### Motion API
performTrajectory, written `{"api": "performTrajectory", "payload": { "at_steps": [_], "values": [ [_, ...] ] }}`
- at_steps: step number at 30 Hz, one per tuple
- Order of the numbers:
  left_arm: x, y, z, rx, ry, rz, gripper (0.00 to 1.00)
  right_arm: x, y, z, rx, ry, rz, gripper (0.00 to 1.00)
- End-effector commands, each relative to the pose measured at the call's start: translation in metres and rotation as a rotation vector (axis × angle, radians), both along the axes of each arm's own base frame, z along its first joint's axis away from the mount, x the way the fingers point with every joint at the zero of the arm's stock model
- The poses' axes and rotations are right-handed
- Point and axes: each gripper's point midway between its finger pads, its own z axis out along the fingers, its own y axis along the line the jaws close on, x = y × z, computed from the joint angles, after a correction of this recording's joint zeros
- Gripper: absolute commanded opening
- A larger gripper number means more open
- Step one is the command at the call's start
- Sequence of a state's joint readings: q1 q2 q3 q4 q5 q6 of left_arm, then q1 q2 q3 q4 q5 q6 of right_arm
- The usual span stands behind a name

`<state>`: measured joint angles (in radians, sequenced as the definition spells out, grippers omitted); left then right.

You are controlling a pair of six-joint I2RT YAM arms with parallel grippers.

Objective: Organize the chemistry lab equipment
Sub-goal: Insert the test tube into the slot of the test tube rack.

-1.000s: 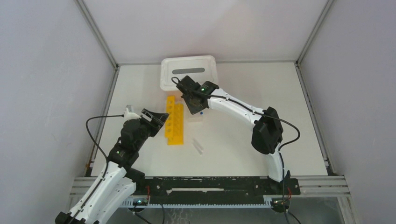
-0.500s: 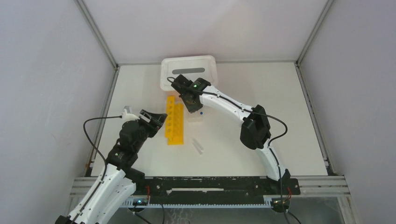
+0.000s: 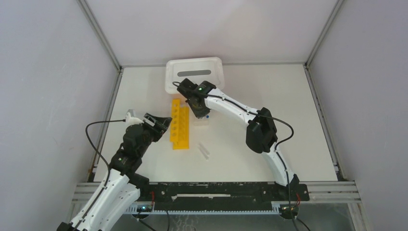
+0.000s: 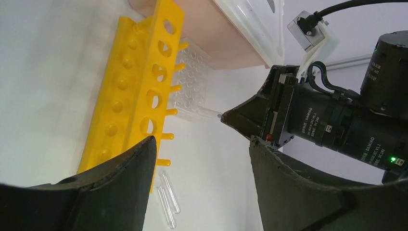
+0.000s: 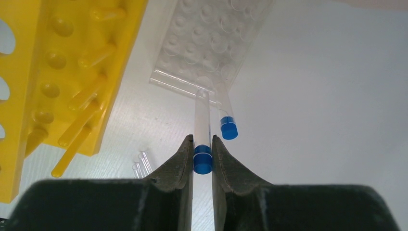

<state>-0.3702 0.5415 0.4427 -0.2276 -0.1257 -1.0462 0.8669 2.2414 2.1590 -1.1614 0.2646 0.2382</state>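
My right gripper will next move straight down and let go of the tube it is holding. The tube's end is already at the clear rack's hole (image 5: pixel 204 83) below, beside the second tube.
The long yellow rack (image 3: pixel 180 126) lies on the table left of centre. It also shows in the left wrist view (image 4: pixel 139 91) and in the right wrist view (image 5: pixel 57 72). The clear gridded rack (image 5: pixel 211 43) lies against its right side. My right gripper (image 3: pixel 198 108) (image 5: pixel 202 144) is shut on a blue-capped tube (image 5: pixel 202 120), whose clear end touches the clear rack's near edge. A second blue-capped tube (image 5: pixel 225 118) stands in the clear rack. Two bare glass tubes (image 3: pixel 204 151) (image 4: pixel 168 199) lie side by side on the table. My left gripper (image 3: pixel 163 122) (image 4: pixel 202 142) is open and empty beside the yellow rack.
The pink bin with a white slotted lid (image 3: pixel 195 72) stands at the back, just behind both racks. Grey walls close in the white table on the left, right and far sides. The right arm reaches across the table's middle.
My right gripper has shifted a little to the left and toward the back with the blue-capped tube in it. My left arm has barely moved.
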Motion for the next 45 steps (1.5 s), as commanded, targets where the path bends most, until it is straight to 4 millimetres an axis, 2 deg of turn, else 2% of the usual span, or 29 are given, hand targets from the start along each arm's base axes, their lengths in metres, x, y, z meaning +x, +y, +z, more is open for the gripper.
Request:
{"api": "performTrajectory", "payload": {
  "at_steps": [1,20,35,40,45],
  "values": [
    [0.005,-0.001,0.026,-0.001,-0.069,-0.003,0.75,0.010,0.004,0.008,0.025,-0.022,0.010,0.09],
    [0.006,-0.002,0.025,-0.003,-0.071,-0.004,0.75,0.014,0.011,-0.002,0.054,-0.012,0.019,0.07],
    [0.007,-0.001,0.023,0.003,-0.066,0.002,0.75,0.018,0.007,-0.016,0.039,0.006,0.021,0.07],
    [0.009,-0.003,0.023,0.000,-0.065,-0.006,0.75,0.019,0.007,-0.018,0.033,0.010,0.025,0.10],
    [0.010,-0.005,0.020,-0.003,-0.062,-0.013,0.76,0.019,0.008,-0.020,0.036,0.015,0.032,0.18]
  ]
}}
